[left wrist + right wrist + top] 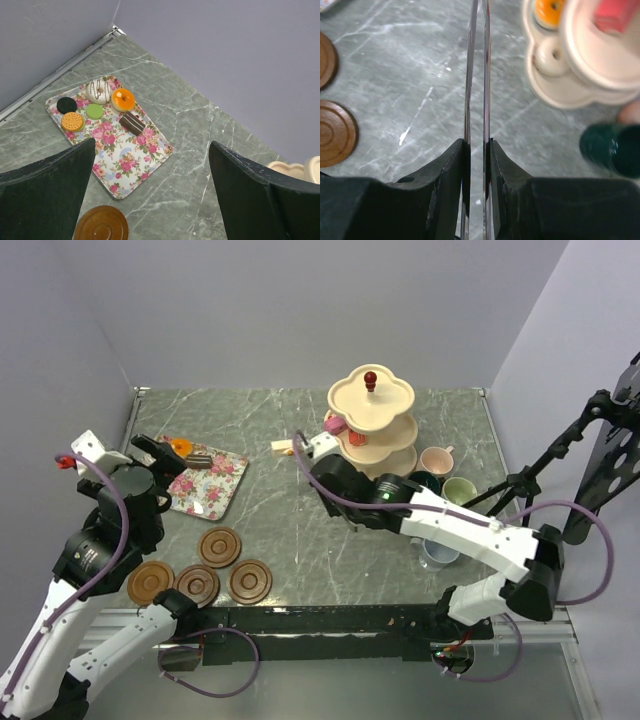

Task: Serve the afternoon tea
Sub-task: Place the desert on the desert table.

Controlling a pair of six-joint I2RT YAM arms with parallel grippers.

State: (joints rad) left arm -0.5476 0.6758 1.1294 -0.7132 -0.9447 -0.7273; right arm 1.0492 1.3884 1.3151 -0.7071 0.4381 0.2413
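Note:
I need to bring my right gripper over the near part of the stand's middle shelf, to its right in the top view. That spot is bare, so I should let go there.
The cream three-tier stand (372,418) with a red knob (370,378) stands at the back middle. It holds a pink cake (335,425), and the right wrist view shows an orange cake (547,10) and a cream one (550,57) on its lower tier. My right gripper (320,455) is left of the stand, shut on thin metal tongs (476,75). Their tips are out of the wrist view. My left gripper (165,455) is open and empty above the floral tray (125,165), which carries several cakes, among them an orange doughnut (122,99) and a chocolate bar (132,123).
Pink (437,460), dark green (425,483), light green (459,490) and grey-blue (438,552) mugs stand right of the stand. Several brown saucers (219,547) lie at the front left. Walls close the left, back and right. A tripod stands at the right.

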